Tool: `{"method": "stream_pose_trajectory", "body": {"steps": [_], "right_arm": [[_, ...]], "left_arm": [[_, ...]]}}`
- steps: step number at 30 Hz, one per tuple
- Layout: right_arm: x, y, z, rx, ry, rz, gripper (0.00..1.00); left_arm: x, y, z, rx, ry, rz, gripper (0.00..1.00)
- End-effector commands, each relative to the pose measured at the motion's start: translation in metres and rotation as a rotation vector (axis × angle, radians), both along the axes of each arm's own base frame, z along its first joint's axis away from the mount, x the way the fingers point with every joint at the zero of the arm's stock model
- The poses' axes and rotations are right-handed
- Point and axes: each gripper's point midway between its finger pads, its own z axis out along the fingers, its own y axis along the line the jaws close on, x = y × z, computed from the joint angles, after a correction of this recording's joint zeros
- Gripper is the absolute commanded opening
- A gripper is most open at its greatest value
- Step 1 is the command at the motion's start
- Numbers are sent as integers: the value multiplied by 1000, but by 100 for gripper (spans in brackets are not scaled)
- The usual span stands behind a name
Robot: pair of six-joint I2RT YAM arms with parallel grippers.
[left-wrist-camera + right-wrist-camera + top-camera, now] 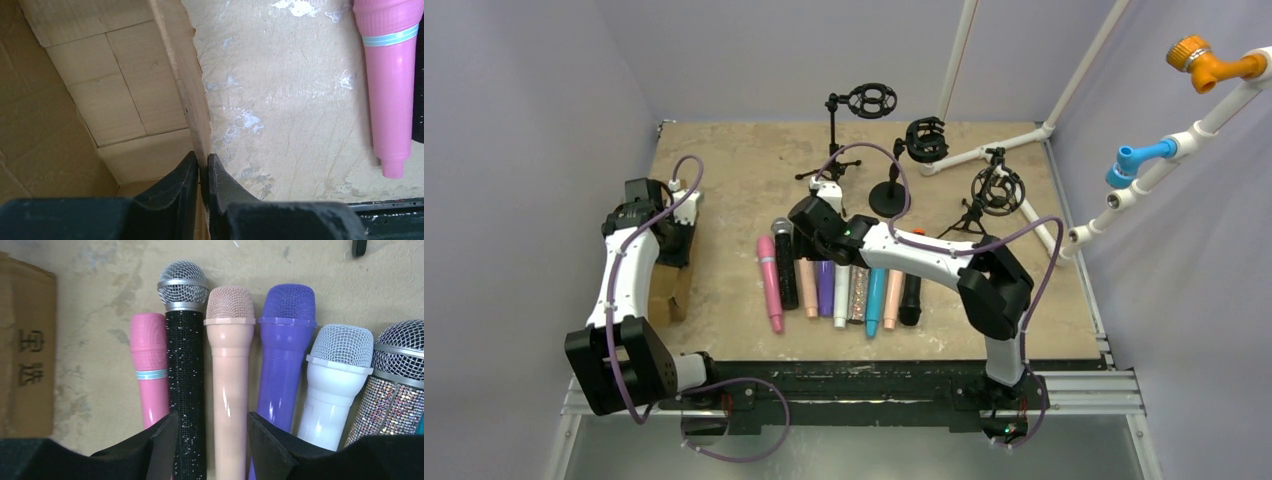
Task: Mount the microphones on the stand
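Observation:
The table's far corner outward of the cardboard box (185, 85) is bare. I will move my left gripper outward with the box's side toward that corner and release it.
Several microphones (839, 290) lie side by side on the table. In the right wrist view they are pink (149, 365), black glitter (185, 365), peach (230, 350), purple (285, 350), white (332, 385) and silver glitter (395, 390). My right gripper (212, 422) is open above them, its jaws on either side of the black glitter and peach handles and holding nothing. My left gripper (203, 160) is shut on the wall of a cardboard box (185, 85), with the pink microphone (392, 95) to its right. Three black stands with ring mounts (871, 100) (926, 140) (997, 190) are behind the row.
The cardboard box (669, 290) sits at the table's left side under my left arm (624, 270). White pipe framing (1024, 140) runs along the back right. A black rail (864, 375) edges the near side of the table.

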Motion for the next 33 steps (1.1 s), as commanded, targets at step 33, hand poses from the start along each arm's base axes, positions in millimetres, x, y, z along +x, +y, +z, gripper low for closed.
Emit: {"method": "stream_pose_trajectory", "body": {"steps": [33], "right_arm": [[-58,186,-29,174,-33,457,38]], "left_arm": [[70,34,26,106,-75,54,0]]}}
